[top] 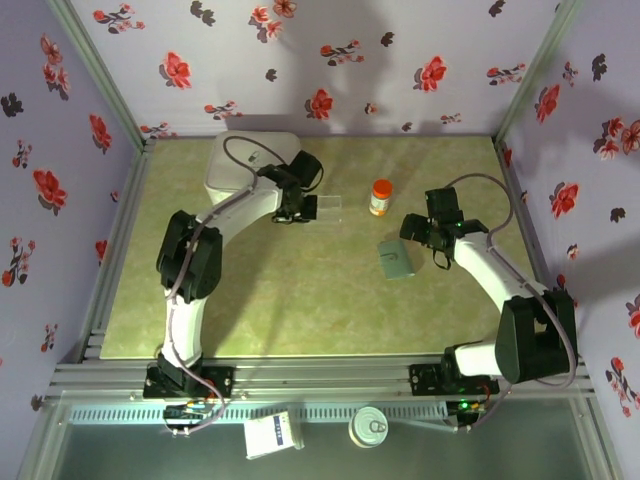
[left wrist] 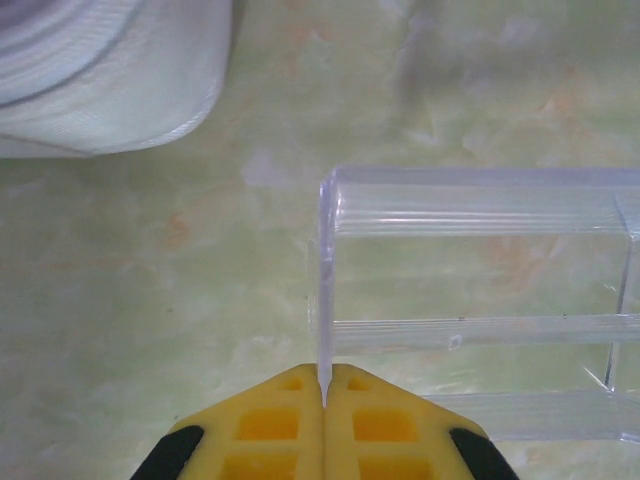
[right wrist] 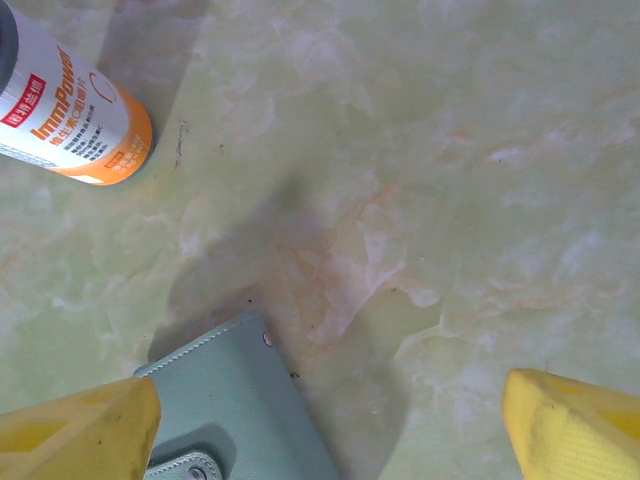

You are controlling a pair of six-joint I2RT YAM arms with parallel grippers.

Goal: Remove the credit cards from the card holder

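The left gripper moves the clear tray to the bare tabletop (top: 351, 212) beside the orange-capped bottle next, away from the white box, and then releases the tray's side.
The card holder (top: 395, 258) is a grey-teal wallet lying folded shut on the table right of centre. In the right wrist view the card holder (right wrist: 240, 400) has its snap tab at the bottom edge. My right gripper (right wrist: 325, 430) hovers over its corner, open wide, with one yellow finger (right wrist: 80, 430) above the holder and the other over bare table. From above, the right gripper (top: 418, 232) sits just right of the holder. The credit cards are hidden. My left gripper (left wrist: 323, 385) is shut on the thin wall of a clear plastic tray (left wrist: 480, 300).
A white rounded box (top: 250, 160) stands at the back left, close to the left gripper (top: 293, 210) and the clear tray (top: 325, 207). An orange-capped bottle (top: 381, 197) stands behind the holder; the bottle (right wrist: 70, 120) lies at the upper left of the right wrist view.
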